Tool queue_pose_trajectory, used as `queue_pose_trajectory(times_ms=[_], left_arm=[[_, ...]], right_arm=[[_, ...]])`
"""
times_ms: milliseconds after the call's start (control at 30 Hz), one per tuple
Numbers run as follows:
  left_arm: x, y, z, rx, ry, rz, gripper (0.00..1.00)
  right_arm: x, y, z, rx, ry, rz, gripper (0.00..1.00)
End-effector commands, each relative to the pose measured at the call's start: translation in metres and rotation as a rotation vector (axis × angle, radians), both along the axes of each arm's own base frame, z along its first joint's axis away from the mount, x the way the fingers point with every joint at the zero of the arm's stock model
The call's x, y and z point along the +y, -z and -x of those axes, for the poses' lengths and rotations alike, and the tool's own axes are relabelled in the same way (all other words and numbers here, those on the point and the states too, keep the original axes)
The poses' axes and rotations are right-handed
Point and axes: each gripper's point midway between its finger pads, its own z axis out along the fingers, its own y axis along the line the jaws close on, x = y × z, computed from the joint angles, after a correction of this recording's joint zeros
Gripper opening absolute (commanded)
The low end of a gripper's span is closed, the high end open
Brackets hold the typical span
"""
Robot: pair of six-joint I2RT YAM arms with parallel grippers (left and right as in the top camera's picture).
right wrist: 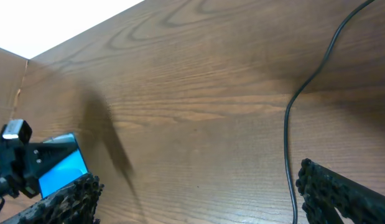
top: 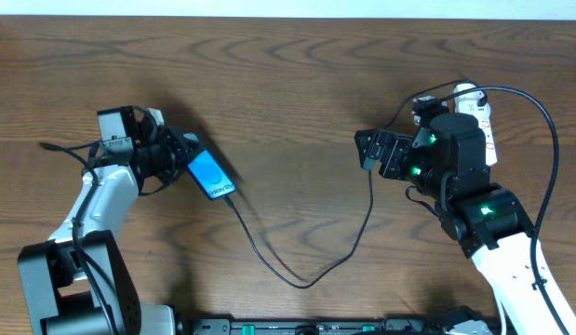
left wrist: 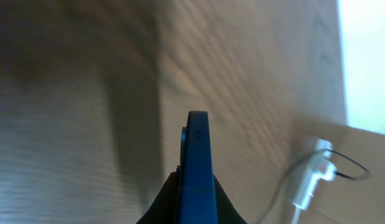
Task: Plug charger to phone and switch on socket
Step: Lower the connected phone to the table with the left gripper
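Note:
The bare tabletop is below the robot's left gripper, so the left gripper will next go down until the phone (top: pixel 209 175) rests there and let go, since the charger already meets the phone's lower end.
The phone (top: pixel 209 175), with its blue screen, is held off the table at the left, and my left gripper (top: pixel 188 158) is shut on it. In the left wrist view the phone (left wrist: pixel 198 155) shows edge-on between the jaws of the left gripper (left wrist: pixel 197 196). The charger (top: pixel 301 282), a thin black cable, runs from the phone's lower end in a loop across the table up to my right gripper (top: pixel 366 152). That gripper (right wrist: pixel 198 205) stands open and holds nothing, with the charger (right wrist: pixel 290 130) lying just inside its right finger. The socket (top: pixel 484 116) lies at the back right.
The white socket strip (left wrist: pixel 311 177) and its cord lie near the table's far edge, beside a pale wall. A black lead (top: pixel 548 140) arcs over the right arm. The table (top: pixel 297 84) is bare brown wood.

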Motion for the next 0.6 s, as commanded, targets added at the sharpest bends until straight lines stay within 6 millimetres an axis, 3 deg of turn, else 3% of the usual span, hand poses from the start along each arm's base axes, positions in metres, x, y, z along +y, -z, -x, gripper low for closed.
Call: queue_pose_trajectory(times_ms=[0,233,567], left_arm=[[0.014,-0.001,-0.003,-0.008,-0.032,-0.093,0.08],[0.002,0.008,-0.001,-0.001,0.028,-0.110,0.08],[-0.008,0.038,0.004,0.081,0.054,-0.140,0.07]], right_arm=[[-0.002,-0.001,-0.002,-0.008,0.003,0.013,0.99],[-0.002,0.000,-0.003,-0.004,0.003,0.014,0.99],[-0.002,0.001,-0.003,-0.001,0.003,0.015,0.99]])
